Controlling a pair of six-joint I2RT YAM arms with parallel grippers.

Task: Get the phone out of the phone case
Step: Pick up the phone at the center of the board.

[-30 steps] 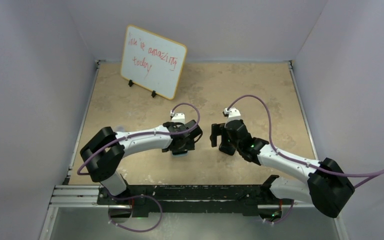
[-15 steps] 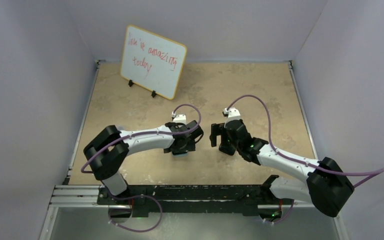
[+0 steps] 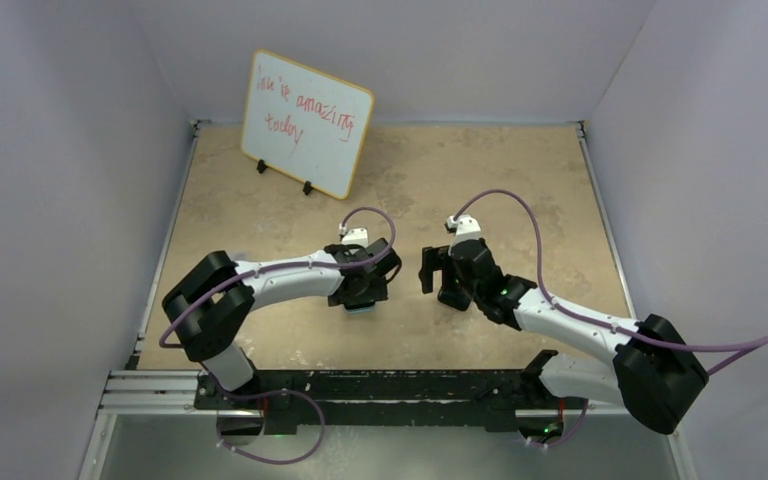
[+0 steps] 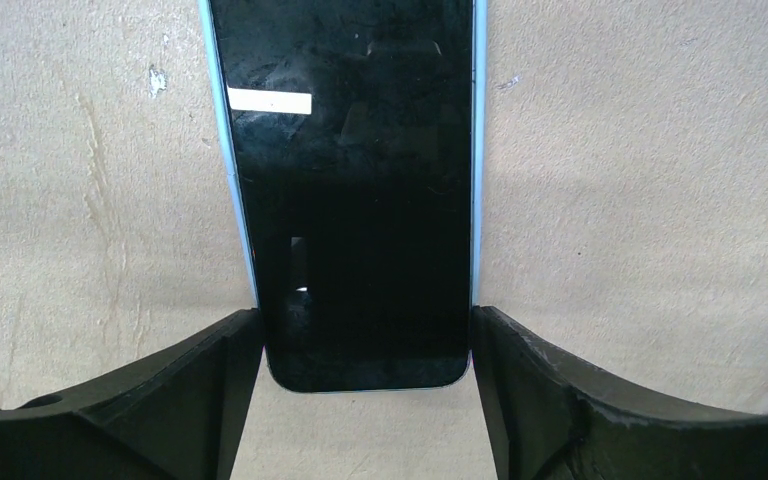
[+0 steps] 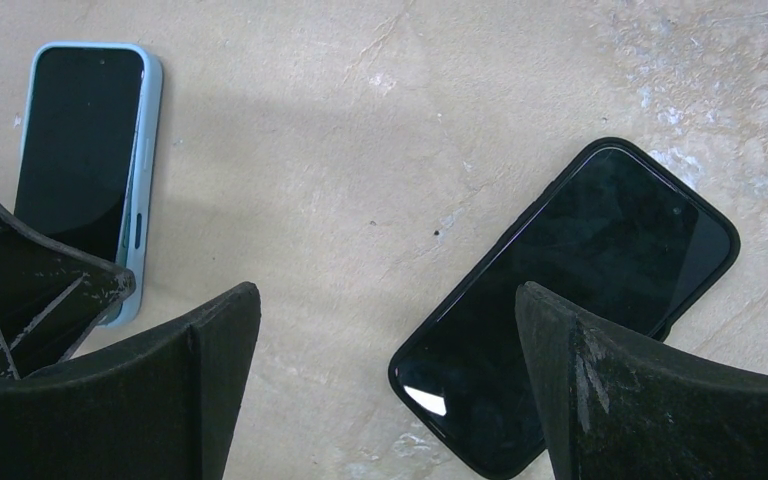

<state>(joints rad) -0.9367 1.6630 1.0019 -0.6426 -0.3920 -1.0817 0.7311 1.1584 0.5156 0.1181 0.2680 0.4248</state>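
Note:
My right gripper goes left in the top view onto the case's near corner next, since that corner sticks out past my left gripper's finger.
A phone in a light blue case lies screen up on the tan table. My left gripper has one finger against each long side of it near its end, shut on it at table level. It also shows in the right wrist view and as a blue sliver under the left gripper in the top view. A second phone with a black rim lies at a slant under my right gripper, which is open above the table with its right finger over that phone's edge.
A small whiteboard with red writing stands at the back left of the table. Grey walls close in the table on the left, right and back. The two grippers are close together near the table's middle.
The left wrist has shifted slightly over the blue-cased phone. The right arm has not moved.

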